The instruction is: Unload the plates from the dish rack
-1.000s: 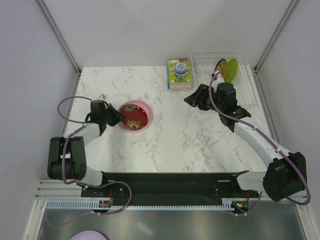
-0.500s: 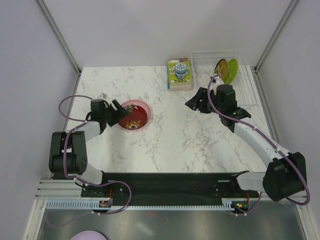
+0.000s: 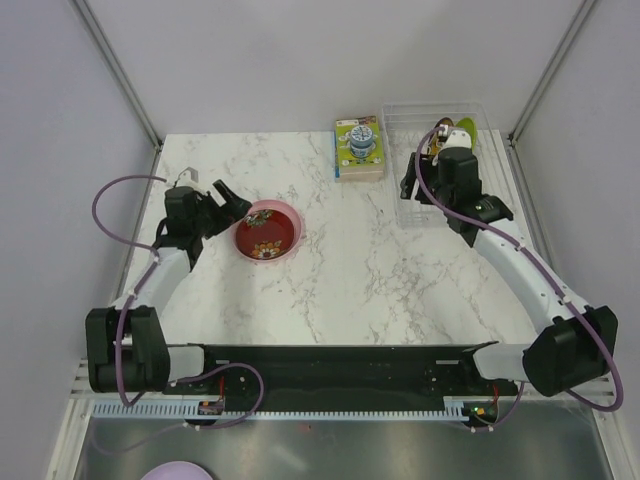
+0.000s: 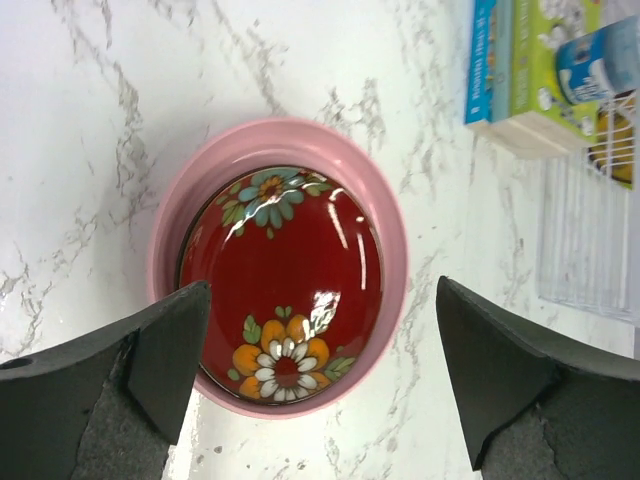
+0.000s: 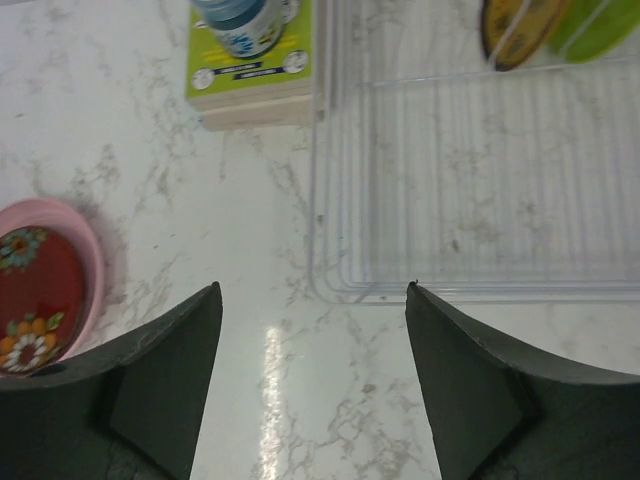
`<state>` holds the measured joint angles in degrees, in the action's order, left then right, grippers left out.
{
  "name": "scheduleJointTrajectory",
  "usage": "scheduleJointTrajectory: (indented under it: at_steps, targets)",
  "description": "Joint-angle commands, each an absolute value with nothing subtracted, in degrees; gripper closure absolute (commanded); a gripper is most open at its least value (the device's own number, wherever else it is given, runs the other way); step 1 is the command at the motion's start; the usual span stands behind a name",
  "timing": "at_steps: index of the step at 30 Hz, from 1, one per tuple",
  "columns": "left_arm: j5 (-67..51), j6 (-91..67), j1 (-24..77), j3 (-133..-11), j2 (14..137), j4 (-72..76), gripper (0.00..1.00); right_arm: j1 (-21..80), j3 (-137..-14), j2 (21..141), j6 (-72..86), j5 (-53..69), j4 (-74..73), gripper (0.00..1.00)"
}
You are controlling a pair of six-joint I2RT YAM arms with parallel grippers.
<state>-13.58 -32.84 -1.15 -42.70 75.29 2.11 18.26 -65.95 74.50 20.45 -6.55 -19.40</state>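
Note:
The robot's open right gripper should move outward over the rack (image 3: pixel 400 110), then down around both sides of the yellow plate's near rim, because the plate is standing upright outward of it.
The pink plate (image 3: pixel 292 222) lies on the marble table with the red flowered plate (image 3: pixel 265 235) resting inside it. My left gripper (image 3: pixel 232 200) hovers just left of them, open and empty; in the left wrist view its jaws (image 4: pixel 320 370) stand wide over the near edge of the red plate (image 4: pixel 285 280). The yellow plate (image 3: pixel 442 129) and the lime green plate (image 3: pixel 465 128) stand upright at the back of the white wire dish rack (image 3: pixel 400 110). My right gripper (image 3: pixel 410 188) is open and empty over the rack (image 5: pixel 480 190)'s front left corner.
A green-yellow printed box (image 3: pixel 359 148) lies flat just left of the rack. A pale lavender disc (image 3: pixel 178 470) shows at the bottom edge, below the arm bases. Grey walls and metal posts close in the table on three sides.
My left gripper opened, let go of the red plate in the pink one and rose. My right arm swung a little further in over the rack's front left corner, its jaws opening wider.

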Motion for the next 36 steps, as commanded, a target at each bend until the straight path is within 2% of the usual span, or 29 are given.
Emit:
scheduleJointTrajectory:
  at_steps: [1,5,9,15,23,25,27,34,35,36]
  targets:
    - [-14.5,-29.5,-0.7,-45.9,68.6,0.5,0.0,16.4,-72.4,78.4,12.8,-24.2,-21.7,0.18]
    - [-18.5,-29.1,1.4,-47.4,64.7,0.4,0.0,12.9,-80.2,85.7,9.4,-27.6,-20.0,0.18]
    - [-19.4,-26.9,4.7,-49.5,64.2,0.3,0.0,9.2,-89.4,98.2,5.7,-27.2,-19.8,0.18]
    - [-13.3,-21.5,13.5,-51.7,64.2,-1.9,0.0,3.6,-100.2,110.8,5.0,-23.1,-18.9,0.19]
    - [-9.4,-19.0,16.5,-53.3,67.8,-1.8,0.0,1.0,-112.3,123.5,2.6,-19.1,-20.3,0.22]
    - [-8.9,-18.9,16.6,-53.6,68.5,-1.8,0.0,0.6,-114.0,125.2,2.0,-19.2,-20.3,0.25]
    - [-8.8,-18.6,16.6,-53.9,69.4,-1.7,0.0,0.2,-116.7,127.8,1.0,-18.5,-20.7,0.37]
    - [-8.5,-18.9,16.9,-53.4,72.2,-0.4,0.0,0.2,-123.0,133.9,1.3,-15.7,-20.9,0.4]
    - [-8.6,-18.9,16.9,-53.4,72.5,-0.4,0.0,0.2,-124.3,135.1,1.5,-15.6,-21.1,0.43]
    - [-8.6,-18.8,16.9,-53.5,72.9,-0.4,0.0,0.2,-124.7,135.5,1.7,-15.2,-21.2,0.53]
